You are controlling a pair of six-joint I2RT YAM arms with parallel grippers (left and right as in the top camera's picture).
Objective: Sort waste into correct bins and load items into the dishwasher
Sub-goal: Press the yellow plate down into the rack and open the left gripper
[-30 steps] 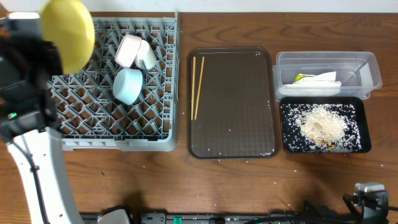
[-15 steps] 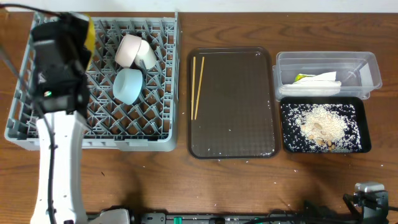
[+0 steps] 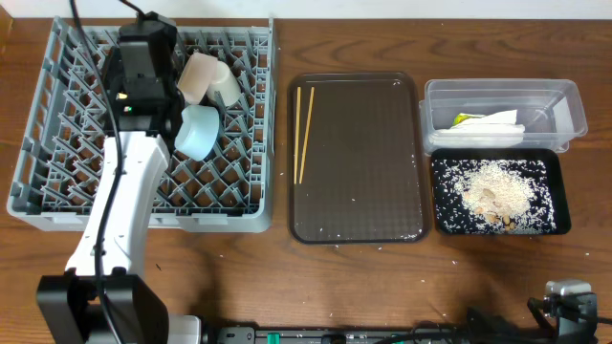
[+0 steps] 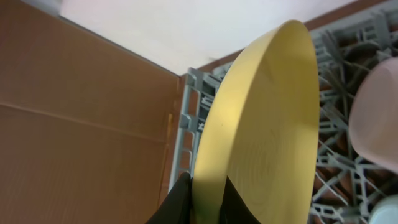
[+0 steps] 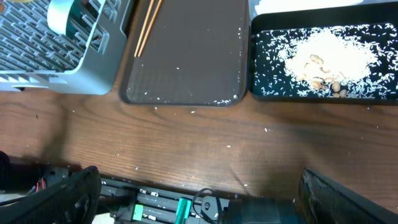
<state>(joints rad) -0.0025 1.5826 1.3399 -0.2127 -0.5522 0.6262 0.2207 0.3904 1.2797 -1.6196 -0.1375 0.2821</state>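
My left gripper should go down next, moving slightly toward the white bowl, and let go of the upright plate's rim, because the rack wires (image 4: 329, 121) beside the white bowl are below.
My left gripper (image 4: 204, 188) is shut on the rim of the round yellow plate (image 4: 267, 124), which stands on edge above the grey dish rack (image 3: 57, 115). From overhead the left gripper (image 3: 143, 57) hides the plate. In the rack lie a white bowl (image 3: 198, 75), a small white cup (image 3: 227, 86) and a light blue bowl (image 3: 198, 132). Two chopsticks (image 3: 304, 134) lie on the brown tray (image 3: 359, 191). The napkin (image 3: 488, 122) is in the clear tub (image 3: 564, 105); rice crumbs (image 3: 492, 191) fill the black tray (image 3: 559, 191). My right gripper (image 5: 205, 196) hangs open over the table's front edge.
Scattered crumbs dot the brown tray's front (image 5: 186, 99) and the wooden table (image 5: 186, 137) before it. A white wall (image 4: 81, 124) stands beyond the rack's far side. Electronics and cables (image 5: 180, 208) sit below the table's front edge.
My left arm has swung right with the yellow plate, from the rack's left end to over its back middle. The plate, seen from above before, is now hidden under the gripper.
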